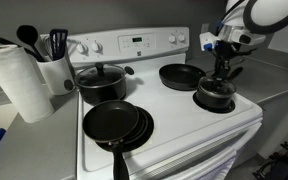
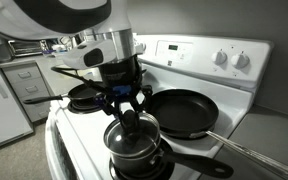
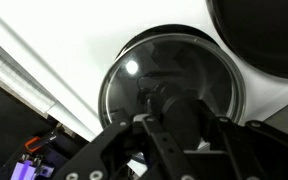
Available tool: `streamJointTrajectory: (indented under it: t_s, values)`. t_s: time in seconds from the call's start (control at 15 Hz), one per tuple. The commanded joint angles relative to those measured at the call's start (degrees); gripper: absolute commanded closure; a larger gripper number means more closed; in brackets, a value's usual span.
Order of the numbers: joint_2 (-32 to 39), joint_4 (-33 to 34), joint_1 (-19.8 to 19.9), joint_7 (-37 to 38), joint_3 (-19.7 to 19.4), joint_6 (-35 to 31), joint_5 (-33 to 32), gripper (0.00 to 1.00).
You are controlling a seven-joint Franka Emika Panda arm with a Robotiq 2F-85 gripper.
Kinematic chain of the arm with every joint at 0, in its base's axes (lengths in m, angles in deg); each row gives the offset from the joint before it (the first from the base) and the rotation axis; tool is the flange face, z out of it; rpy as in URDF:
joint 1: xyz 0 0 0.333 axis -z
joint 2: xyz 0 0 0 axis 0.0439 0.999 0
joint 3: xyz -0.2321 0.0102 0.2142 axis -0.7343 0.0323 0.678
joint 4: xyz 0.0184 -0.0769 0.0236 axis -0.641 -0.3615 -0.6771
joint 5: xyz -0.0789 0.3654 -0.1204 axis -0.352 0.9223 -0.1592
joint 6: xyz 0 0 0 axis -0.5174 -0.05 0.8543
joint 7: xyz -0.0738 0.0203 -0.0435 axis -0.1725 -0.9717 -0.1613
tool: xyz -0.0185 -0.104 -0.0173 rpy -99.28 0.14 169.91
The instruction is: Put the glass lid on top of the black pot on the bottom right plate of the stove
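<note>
I should move my gripper slightly down and toward the front edge of the stove before I open it off the knob.
The glass lid point(image 1: 215, 90) rests on the small black pot point(image 1: 214, 101) at the front corner of the white stove point(image 1: 174, 122), by the counter edge. My gripper point(image 1: 222, 72) comes straight down over it, fingers closed around the lid's black knob. In an exterior view the gripper point(image 2: 130, 115) stands over the lid point(image 2: 134, 141), and the pot point(image 2: 142, 162) points its long handle toward the counter. In the wrist view the lid point(image 3: 149, 65) fills the middle, with the gripper point(image 3: 176, 122) at its knob.
A larger two-handled black pot point(image 1: 102, 80) sits at the back. A frying pan is in front of it. Another frying pan point(image 1: 179, 75) point(image 2: 184, 110) lies behind the small pot. A paper towel roll point(image 1: 14, 80) and a utensil holder point(image 1: 54, 68) stand on the counter.
</note>
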Motion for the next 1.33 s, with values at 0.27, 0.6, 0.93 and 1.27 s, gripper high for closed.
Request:
streamJointTrajectory:
  t_s: [0.27, 0.6, 0.93, 1.27]
  values:
    - [0.8, -0.3, 2.2, -0.9, 0.2, -1.2, 1.3, 0.85]
    - [0.6, -0.7, 1.4, -2.3, 0.1, -0.8, 5.4, 0.85]
    - [0.7, -1.1, 1.5, -2.6, 0.1, -0.7, 6.6, 0.85]
    - [1.4, -2.2, 1.8, -1.3, 0.5, -1.4, 5.1, 0.85]
